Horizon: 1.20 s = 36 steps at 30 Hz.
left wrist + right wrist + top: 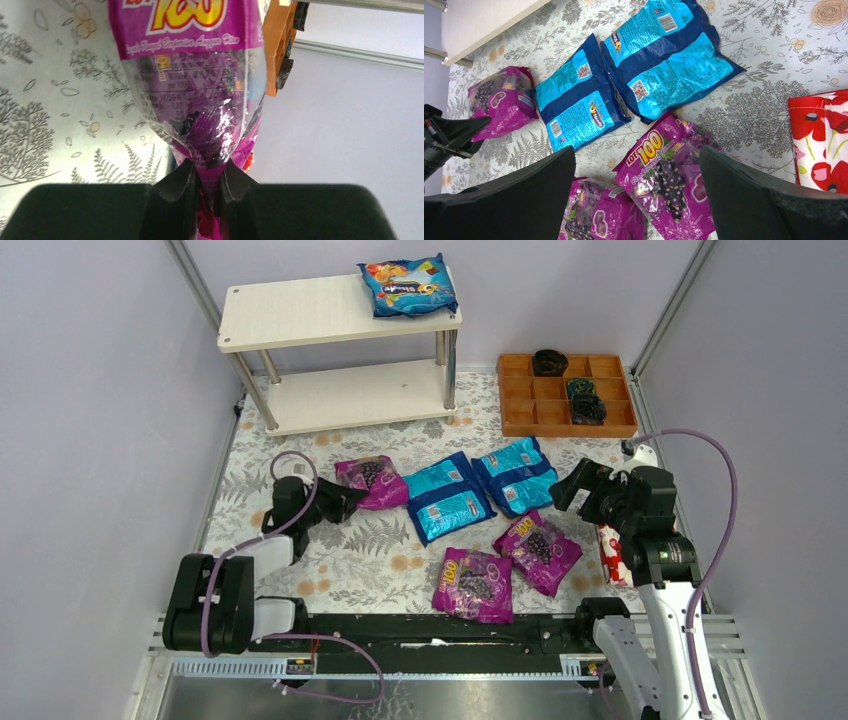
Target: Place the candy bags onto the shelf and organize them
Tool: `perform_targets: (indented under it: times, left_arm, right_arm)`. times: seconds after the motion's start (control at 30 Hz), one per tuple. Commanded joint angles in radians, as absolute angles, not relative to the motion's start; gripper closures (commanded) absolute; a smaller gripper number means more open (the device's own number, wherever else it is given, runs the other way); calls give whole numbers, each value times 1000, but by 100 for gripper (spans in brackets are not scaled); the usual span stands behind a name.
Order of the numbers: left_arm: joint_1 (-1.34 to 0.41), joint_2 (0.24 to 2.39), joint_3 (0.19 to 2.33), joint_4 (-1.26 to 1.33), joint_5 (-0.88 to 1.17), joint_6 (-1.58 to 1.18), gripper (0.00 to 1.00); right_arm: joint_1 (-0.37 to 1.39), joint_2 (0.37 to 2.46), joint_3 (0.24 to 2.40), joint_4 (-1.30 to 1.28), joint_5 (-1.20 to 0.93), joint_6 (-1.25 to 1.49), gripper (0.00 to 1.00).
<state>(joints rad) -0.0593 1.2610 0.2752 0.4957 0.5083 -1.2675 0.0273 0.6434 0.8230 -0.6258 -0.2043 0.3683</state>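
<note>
The shelf's lower board is bare, and its end under the blue bag [415, 390] lies outward of my left gripper. I will move my left gripper outward and release the purple bag on that board.
The shelf [300, 312] stands at the back left, with one blue candy bag [408, 287] on the right end of its top board. My left gripper [345, 502] is shut on the end of a purple candy bag [370, 480]; in the left wrist view the bag [192, 85] sticks out from the gripper [210, 175]. Two blue bags [448, 498] [515, 475] lie face down mid-table. Two purple bags [473, 583] [540, 550] lie near the front. My right gripper [578, 485] is open and empty, hovering [636, 150] above a purple bag [671, 185].
An orange compartment tray [567, 393] holding dark items sits at the back right. A white packet with red flowers [610, 555] lies beside the right arm, also seen in the right wrist view [819, 135]. Grey walls enclose the table on both sides.
</note>
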Motion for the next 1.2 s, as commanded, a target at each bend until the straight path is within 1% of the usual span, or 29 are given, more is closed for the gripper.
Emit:
perform_targets:
  times: [0.0,0.1,0.2,0.33,0.43,0.6,0.77,0.9,0.97,1.03,1.1,1.17]
  left_arm:
    - [-48,1212,379,485,548,-1282,87]
    - [-46,1202,439,420,566,-1281,100]
    - [-46,1232,515,401,614,-1283,100]
    - [-46,1279,604,444,659,-1304,100]
    - [-47,1310,680,460,643,-1312,100]
    - [-56,1414,804,579,600,-1357,100]
    - [-85,1598,918,710,565,-1412,100]
    - [-120,1794,1018,959,583,-1437,100]
    - [-127,1888,1089,981,597,-1408,100]
    - [-127,1977,1145,1068,625,-1423,100]
    - [-124,2047,1198,1092,643,-1432,100]
    - [-119,2113,1273,1030,682,-1423,100]
  right_arm:
    - [34,639,823,-596,-220,371,0]
    - [34,639,818,-592,-221,372,0]
    - [34,643,815,-586,-227,373,0]
    - [34,645,815,-586,-225,372,0]
    - [34,640,814,-585,-224,372,0]
    - [34,634,811,-584,-217,375,0]
    - [34,629,812,-586,-206,377,0]
    - [34,626,812,-587,-196,379,0]
    - [34,627,811,-586,-191,379,0]
    - [34,630,813,-589,-188,379,0]
    - [34,632,815,-591,-188,377,0]
    - [34,631,814,-590,-187,377,0]
